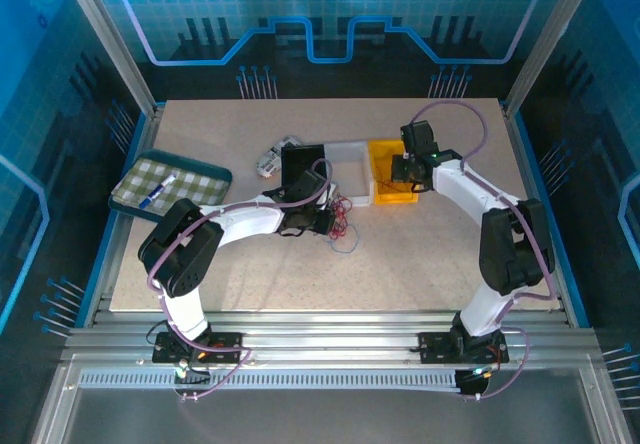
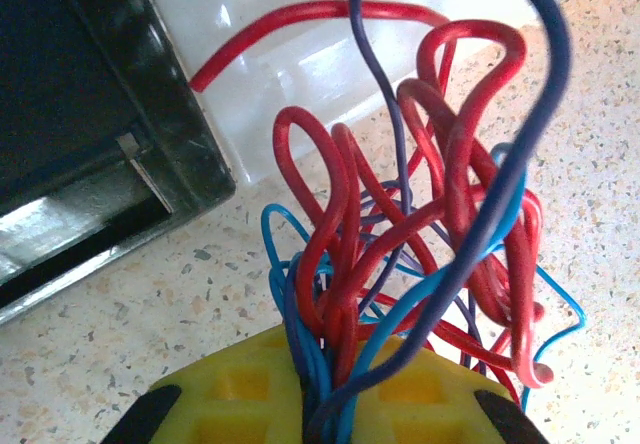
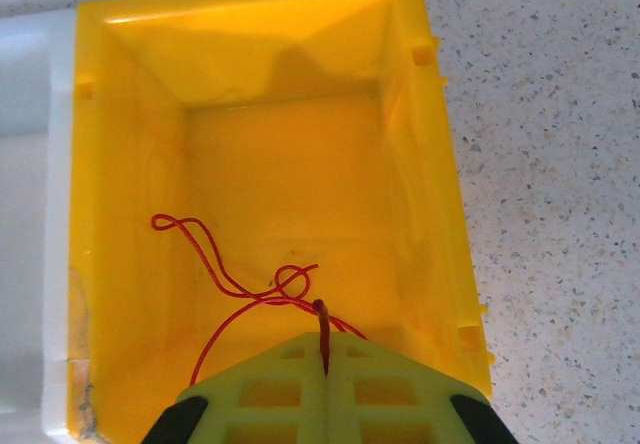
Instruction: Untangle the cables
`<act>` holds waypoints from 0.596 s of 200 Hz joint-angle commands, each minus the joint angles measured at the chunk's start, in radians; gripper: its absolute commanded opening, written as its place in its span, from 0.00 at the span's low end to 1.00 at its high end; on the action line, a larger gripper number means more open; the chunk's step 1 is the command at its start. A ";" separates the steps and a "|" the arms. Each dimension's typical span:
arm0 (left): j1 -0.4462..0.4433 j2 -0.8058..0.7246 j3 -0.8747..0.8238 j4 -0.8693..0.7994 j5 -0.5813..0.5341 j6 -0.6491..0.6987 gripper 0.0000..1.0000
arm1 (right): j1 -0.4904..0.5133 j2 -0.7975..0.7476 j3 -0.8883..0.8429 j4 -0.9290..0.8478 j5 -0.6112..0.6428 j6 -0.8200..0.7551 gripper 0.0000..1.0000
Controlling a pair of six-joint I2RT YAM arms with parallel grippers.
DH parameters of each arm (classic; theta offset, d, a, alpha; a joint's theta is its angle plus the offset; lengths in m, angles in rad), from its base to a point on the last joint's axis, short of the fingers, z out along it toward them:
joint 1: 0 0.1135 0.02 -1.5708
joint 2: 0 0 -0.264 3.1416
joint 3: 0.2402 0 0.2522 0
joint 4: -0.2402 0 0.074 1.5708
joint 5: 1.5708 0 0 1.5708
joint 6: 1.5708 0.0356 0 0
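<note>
The rest of the red cable is lying in loops in the yellow bin (image 1: 385, 154), so the right gripper should go down into it next and let go of the red cable's end above the yellow bin's bottom.
A tangle of red, light blue and dark blue cables (image 2: 430, 214) stands up from my left gripper (image 2: 325, 364), which is shut on the bunch where it meets the yellow pads. From above, the tangle (image 1: 342, 226) lies on the table just in front of the white bin, at my left gripper (image 1: 322, 221). My right gripper (image 3: 324, 349) hangs over the yellow bin (image 3: 300, 144) and is shut on the end of a single thin red cable (image 3: 225, 282). The rest of that cable lies looped on the bin floor. From above, my right gripper (image 1: 408, 172) is over the yellow bin (image 1: 385, 154).
A black bin (image 1: 303, 164), a white bin (image 1: 350, 159) and the yellow bin stand side by side mid-table. The black bin (image 2: 90, 114) and white bin (image 2: 300, 54) are close behind the tangle. A teal tray (image 1: 170, 184) with a checked cloth lies at the left.
</note>
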 commanded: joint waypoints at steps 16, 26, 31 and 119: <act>-0.001 -0.036 -0.016 0.009 0.025 0.017 0.00 | 0.018 0.054 0.048 -0.009 0.015 -0.008 0.00; -0.001 -0.038 -0.018 0.009 0.022 0.018 0.00 | 0.019 0.070 0.063 -0.006 0.014 -0.010 0.00; -0.001 -0.040 -0.019 0.008 0.022 0.018 0.00 | 0.018 0.081 0.072 -0.004 0.014 -0.011 0.00; -0.001 -0.072 -0.019 -0.030 0.017 0.026 0.00 | 0.021 0.239 0.154 0.003 0.003 -0.001 0.00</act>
